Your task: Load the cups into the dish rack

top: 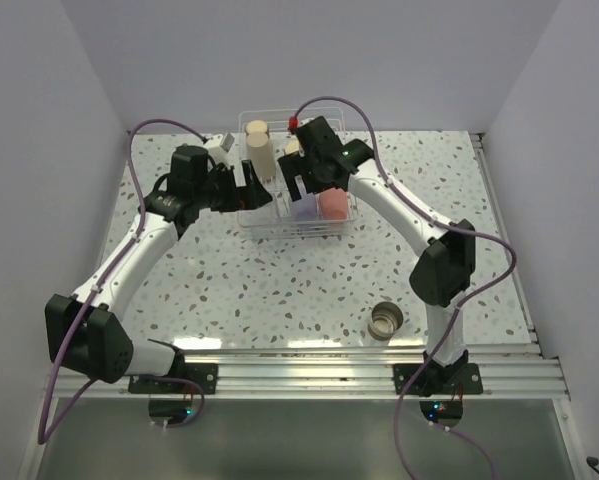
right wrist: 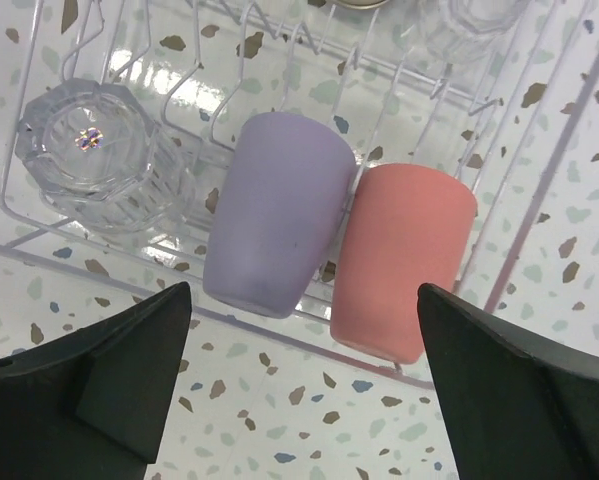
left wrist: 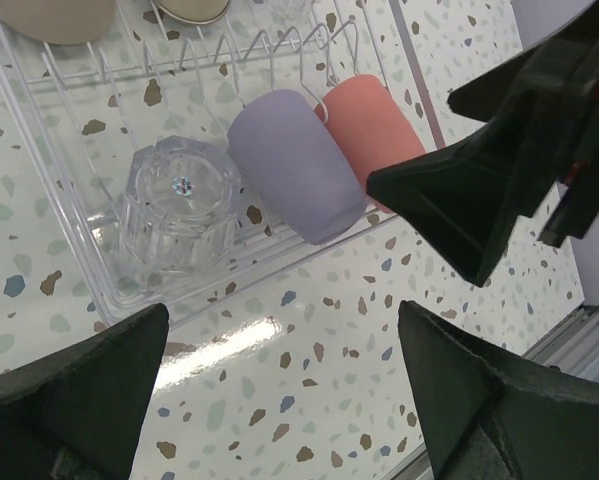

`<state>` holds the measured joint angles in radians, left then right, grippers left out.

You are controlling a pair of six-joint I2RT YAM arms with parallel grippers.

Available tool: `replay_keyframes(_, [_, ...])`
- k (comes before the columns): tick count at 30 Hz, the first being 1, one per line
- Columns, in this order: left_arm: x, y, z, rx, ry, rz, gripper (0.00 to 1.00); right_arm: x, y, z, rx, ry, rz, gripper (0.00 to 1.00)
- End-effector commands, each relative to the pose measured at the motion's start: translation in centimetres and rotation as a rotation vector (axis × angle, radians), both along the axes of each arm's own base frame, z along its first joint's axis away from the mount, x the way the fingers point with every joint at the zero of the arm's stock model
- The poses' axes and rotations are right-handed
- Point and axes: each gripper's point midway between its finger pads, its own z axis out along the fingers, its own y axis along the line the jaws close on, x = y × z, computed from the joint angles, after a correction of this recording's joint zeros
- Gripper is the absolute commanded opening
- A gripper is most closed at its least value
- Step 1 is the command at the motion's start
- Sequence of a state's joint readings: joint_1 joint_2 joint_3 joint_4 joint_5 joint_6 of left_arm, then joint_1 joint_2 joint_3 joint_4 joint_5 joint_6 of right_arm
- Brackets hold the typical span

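The robot's left hand will go back and to the right in the top view and come down onto the silver metal cup's far rim (top: 380, 314), as only this cup is still out of the rack.
The white wire dish rack (top: 247, 224) stands at the back middle of the table. In it a lavender cup (right wrist: 274, 215) and a coral-red cup (right wrist: 399, 260) lie side by side, next to an upturned clear glass cup (right wrist: 94, 160). A taller beige cup (top: 260, 150) and a tan cup (top: 292, 148) stand further back in the rack. One silver metal cup (top: 386, 321) sits on the table near the right arm's base. My right gripper (right wrist: 304, 390) hangs open just in front of the lavender and coral cups, holding nothing. My left gripper (left wrist: 279, 400) is open and empty at the rack's left front.
Both grippers hover close together over the rack's near rim (left wrist: 233, 280), and the right gripper's black fingers (left wrist: 459, 200) show in the left wrist view. A second clear glass (right wrist: 469, 25) sits at the rack's back. White walls enclose the speckled table (top: 279, 290).
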<state>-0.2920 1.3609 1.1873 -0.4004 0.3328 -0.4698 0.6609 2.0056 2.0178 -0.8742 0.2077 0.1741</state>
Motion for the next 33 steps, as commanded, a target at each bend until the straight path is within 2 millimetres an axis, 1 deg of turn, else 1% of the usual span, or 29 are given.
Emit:
replay_keyframes(1, [0.2,-0.3,3.1,-0.006,-0.111,-0.028,1.00,-0.6,-2.1,6.8,0.038,-0.128,-0.046,0.98])
replay_keyframes(2, [0.2,-0.5,3.2,0.004,-0.119,-0.041,1.00,-1.1,-3.0,8.3,0.053,-0.157,-0.071,0.98])
replay_keyframes(3, [-0.3,-1.5,3.2,0.016,-0.126,-0.078,1.00,-1.2,-3.9,7.9,0.050,-0.149,-0.093,0.98])
replay_keyframes(4, [-0.4,-2.2,3.9,0.036,-0.158,-0.116,1.00,-1.5,-4.6,8.4,0.064,-0.153,-0.111,0.98])
replay_keyframes(5, [-0.7,-3.1,4.2,0.046,-0.167,-0.146,1.00,-2.1,-5.5,9.7,0.112,-0.167,-0.142,0.98])
replay_keyframes(6, [-1.9,-5.2,3.7,0.056,-0.150,-0.219,1.00,-1.7,-7.0,10.3,0.137,-0.179,-0.188,0.98])
replay_keyframes(7, [-2.4,-6.6,4.6,0.063,-0.181,-0.268,1.00,-2.0,-8.1,9.7,0.143,-0.163,-0.217,0.98])
replay_keyframes(8, [-3.0,-7.9,4.6,0.065,-0.183,-0.312,1.00,-2.0,-9.0,10.0,0.175,-0.164,-0.261,0.98])
replay_keyframes(9, [-4.7,-10.4,4.0,0.065,-0.169,-0.397,1.00,-2.2,-11.3,10.6,0.198,-0.178,-0.314,0.98])
replay_keyframes(10, [-5.4,-11.7,4.2,0.065,-0.178,-0.437,1.00,-2.3,-12.4,10.8,0.210,-0.185,-0.343,0.98])
replay_keyframes(11, [-6.0,-12.8,3.9,0.068,-0.176,-0.474,1.00,-2.5,-13.4,11.1,0.221,-0.194,-0.372,0.98])
replay_keyframes(12, [-7.7,-14.9,2.5,0.081,-0.141,-0.548,1.00,-2.8,-15.3,11.6,0.216,-0.224,-0.418,0.98])
replay_keyframes(13, [-8.3,-15.9,2.3,0.088,-0.144,-0.594,1.00,-3.0,-16.1,11.9,0.213,-0.239,-0.438,0.98])
replay_keyframes(14, [-9.1,-16.9,1.7,0.095,-0.126,-0.642,1.00,-3.2,-16.8,12.0,0.203,-0.249,-0.447,0.98])
replay_keyframes(15, [-11.3,-18.6,-0.6,0.122,-0.056,-0.730,1.00,-3.7,-17.7,12.2,0.198,-0.257,-0.467,0.98])
replay_keyframes(16, [-12.0,-19.8,-0.4,0.136,-0.072,-0.783,1.00,-3.9,-18.2,12.2,0.194,-0.259,-0.476,0.98])
replay_keyframes(17, [-12.9,-20.6,-1.1,0.156,-0.054,-0.825,1.00,-4.2,-18.5,12.2,0.198,-0.258,-0.484,0.98])
replay_keyframes(18, [-14.6,-22.1,-2.7,0.207,-0.026,-0.893,1.00,-4.5,-18.9,11.5,0.194,-0.240,-0.490,0.98])
replay_keyframes(19, [-15.2,-22.6,-3.4,0.234,-0.015,-0.919,1.00,-4.8,-19.1,11.8,0.210,-0.245,-0.501,0.98])
replay_keyframes(20, [-15.3,-22.9,-4.3,0.281,-0.007,-0.922,0.99,-5.1,-19.3,11.7,0.212,-0.240,-0.506,0.98])
replay_keyframes(21, [-16.0,-23.4,-5.8,0.337,0.025,-0.951,0.98,-5.3,-19.5,11.4,0.211,-0.235,-0.514,0.98])
replay_keyframes(22, [-16.0,-23.4,-6.7,0.368,0.038,-0.947,0.98,-5.7,-19.7,11.6,0.224,-0.237,-0.519,0.98])
replay_keyframes(23, [-16.3,-23.5,-8.0,0.398,0.068,-0.960,0.97,-5.9,-19.9,11.6,0.226,-0.237,-0.525,0.98])
replay_keyframes(24, [-16.5,-23.8,-8.2,0.395,0.071,-0.977,0.97,-6.1,-19.9,11.3,0.223,-0.229,-0.525,0.98])
replay_keyframes(25, [-16.8,-24.0,-8.5,0.389,0.076,-0.994,0.97,-6.4,-20.1,11.5,0.229,-0.233,-0.530,0.98])
replay_keyframes(26, [-17.5,-24.5,-8.8,0.373,0.080,-1.023,0.97,-6.5,-20.3,11.4,0.225,-0.232,-0.532,0.98])
replay_keyframes(29, [-18.8,-25.2,-9.6,0.363,0.085,-1.080,0.97,-7.0,-20.7,11.2,0.214,-0.225,-0.536,0.98])
replay_keyframes(33, [-19.4,-25.7,-10.9,0.346,0.111,-1.111,0.96,-7.4,-21.1,10.9,0.203,-0.217,-0.540,0.98])
